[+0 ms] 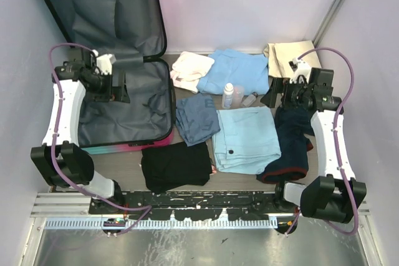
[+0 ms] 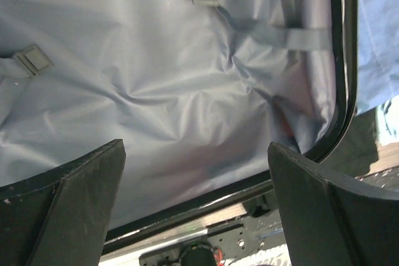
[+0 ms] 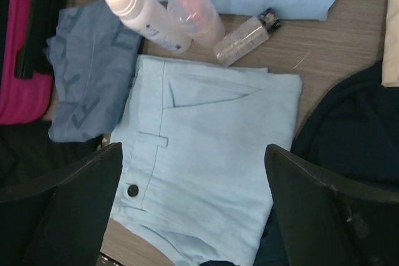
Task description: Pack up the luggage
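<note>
Next, my right gripper will lower and shift toward the dark navy cloth heap, onto the trousers' edge below their uncovered far corner.
The luggage (image 1: 146,132) lies open at the left, its lid propped against the back wall, dark grey lining showing and a pink shell edge at the front. My left gripper (image 1: 118,86) hangs open and empty above the lining (image 2: 156,91) of the lower half. My right gripper (image 1: 274,93) is open and empty above the folded light blue trousers (image 1: 246,138), which lie in the middle of the right wrist view (image 3: 212,154). A white bottle (image 3: 146,20), a pinkish jar (image 3: 193,14) and a small clear bottle (image 3: 246,38) lie just beyond the trousers.
On the table lie a slate blue cloth (image 1: 196,118), a black garment (image 1: 176,165), a dark navy cloth heap (image 1: 293,144), a light blue shirt (image 1: 240,71), a white cloth (image 1: 192,70) and a beige cloth (image 1: 290,54). Walls close in both sides.
</note>
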Available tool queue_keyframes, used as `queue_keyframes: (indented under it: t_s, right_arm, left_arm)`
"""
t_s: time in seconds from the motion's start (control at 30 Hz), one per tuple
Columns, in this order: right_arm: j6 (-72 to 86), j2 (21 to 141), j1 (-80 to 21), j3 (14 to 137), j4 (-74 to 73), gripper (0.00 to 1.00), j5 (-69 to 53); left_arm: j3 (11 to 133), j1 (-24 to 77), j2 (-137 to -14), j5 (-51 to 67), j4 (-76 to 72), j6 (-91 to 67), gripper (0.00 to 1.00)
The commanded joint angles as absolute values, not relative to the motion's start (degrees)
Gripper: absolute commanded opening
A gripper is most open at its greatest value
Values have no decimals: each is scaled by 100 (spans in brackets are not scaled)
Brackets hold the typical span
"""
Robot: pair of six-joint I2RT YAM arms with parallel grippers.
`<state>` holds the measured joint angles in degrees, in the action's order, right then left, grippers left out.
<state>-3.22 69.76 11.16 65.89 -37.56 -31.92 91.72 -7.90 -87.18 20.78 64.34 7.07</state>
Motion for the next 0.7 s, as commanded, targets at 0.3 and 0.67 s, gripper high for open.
queue_keyframes:
  t_s: [0.3, 0.67]
  right_arm:
    - [-1111, 6885, 971, 6312, -4596, 98, -2591]
    - [-1019, 8280, 1150, 6285, -3991, 83, -2612]
  left_arm:
    - [8422, 720, -7907, 1658, 6247, 1484, 98]
    - [8004, 1848, -7909, 2477, 5276, 1137, 98]
